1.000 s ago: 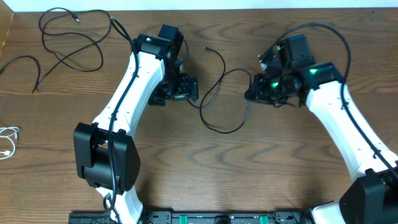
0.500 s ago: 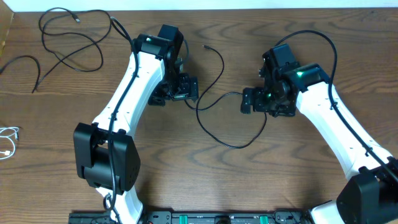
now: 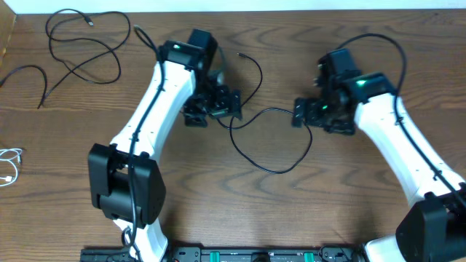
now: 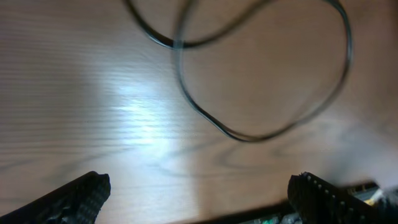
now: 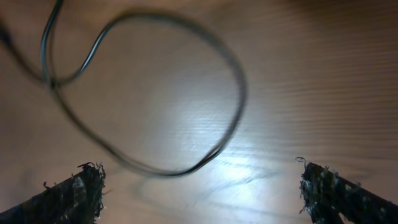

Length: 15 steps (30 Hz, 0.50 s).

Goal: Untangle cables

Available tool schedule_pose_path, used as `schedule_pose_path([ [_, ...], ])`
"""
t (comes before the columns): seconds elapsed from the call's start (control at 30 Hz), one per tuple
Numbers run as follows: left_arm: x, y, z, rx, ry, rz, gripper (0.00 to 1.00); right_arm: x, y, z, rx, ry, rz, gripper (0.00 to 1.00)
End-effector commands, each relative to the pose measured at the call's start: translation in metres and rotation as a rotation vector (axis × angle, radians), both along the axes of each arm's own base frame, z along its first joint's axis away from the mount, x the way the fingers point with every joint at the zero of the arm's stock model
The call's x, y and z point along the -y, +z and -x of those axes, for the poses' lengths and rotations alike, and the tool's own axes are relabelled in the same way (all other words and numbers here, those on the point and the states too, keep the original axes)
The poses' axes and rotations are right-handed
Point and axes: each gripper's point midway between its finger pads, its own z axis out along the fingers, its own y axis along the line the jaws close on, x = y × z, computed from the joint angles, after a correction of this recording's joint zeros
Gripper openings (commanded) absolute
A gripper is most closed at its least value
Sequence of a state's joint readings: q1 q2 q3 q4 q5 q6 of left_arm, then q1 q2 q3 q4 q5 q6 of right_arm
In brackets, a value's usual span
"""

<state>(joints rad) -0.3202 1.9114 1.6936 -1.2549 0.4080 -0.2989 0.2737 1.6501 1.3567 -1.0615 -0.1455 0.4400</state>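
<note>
The left gripper moves across the loop and comes down onto its bend by the right gripper next, since that bend lies clear of the crossing.
One black cable (image 3: pixel 271 169) lies in a loose loop on the wooden table between my two arms, and its plug end (image 3: pixel 240 54) points to the back. My left gripper (image 3: pixel 212 108) hovers open at the loop's left end. In the left wrist view the loop (image 4: pixel 249 137) lies ahead of the left gripper (image 4: pixel 199 186), which holds nothing. My right gripper (image 3: pixel 319 118) is open at the loop's right end. The right wrist view shows the same cable (image 5: pixel 238 93) lying ahead of the empty right gripper (image 5: pixel 200 177). More black cables (image 3: pixel 80 44) lie at the back left, and a white cable (image 3: pixel 9 164) lies at the left edge.
A separate black cable (image 3: pixel 29 73) lies near the left edge. The arm bases and a black rail (image 3: pixel 255 255) line the table's front edge. A light wooden object (image 3: pixel 4 33) sits at the back left corner.
My right gripper has opened and let go of the black cable, whose loop now lies wider on the table. Both grippers have shifted slightly to the right.
</note>
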Motion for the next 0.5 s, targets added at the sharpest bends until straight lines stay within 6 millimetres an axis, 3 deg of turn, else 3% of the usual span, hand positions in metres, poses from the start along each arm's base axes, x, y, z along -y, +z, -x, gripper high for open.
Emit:
schedule_pose_path([
  [0.0, 0.031, -0.006, 0.02, -0.014, -0.13, 0.018, 0.96, 0.045, -0.004, -0.011, -0.013, -0.151, 0.021, 0.99],
  [0.07, 0.047, -0.013, 0.027, 0.011, -0.19, 0.001, 0.91, 0.076, -0.004, -0.013, -0.029, -0.236, 0.025, 0.99],
  [0.23, 0.088, -0.015, 0.04, 0.072, -0.3, 0.032, 0.91, 0.129, -0.006, -0.003, -0.077, -0.376, 0.03, 0.99],
  [0.47, 0.156, -0.014, 0.043, 0.244, -0.441, 0.118, 0.91, 0.16, -0.007, 0.008, -0.115, -0.475, 0.028, 0.99],
])
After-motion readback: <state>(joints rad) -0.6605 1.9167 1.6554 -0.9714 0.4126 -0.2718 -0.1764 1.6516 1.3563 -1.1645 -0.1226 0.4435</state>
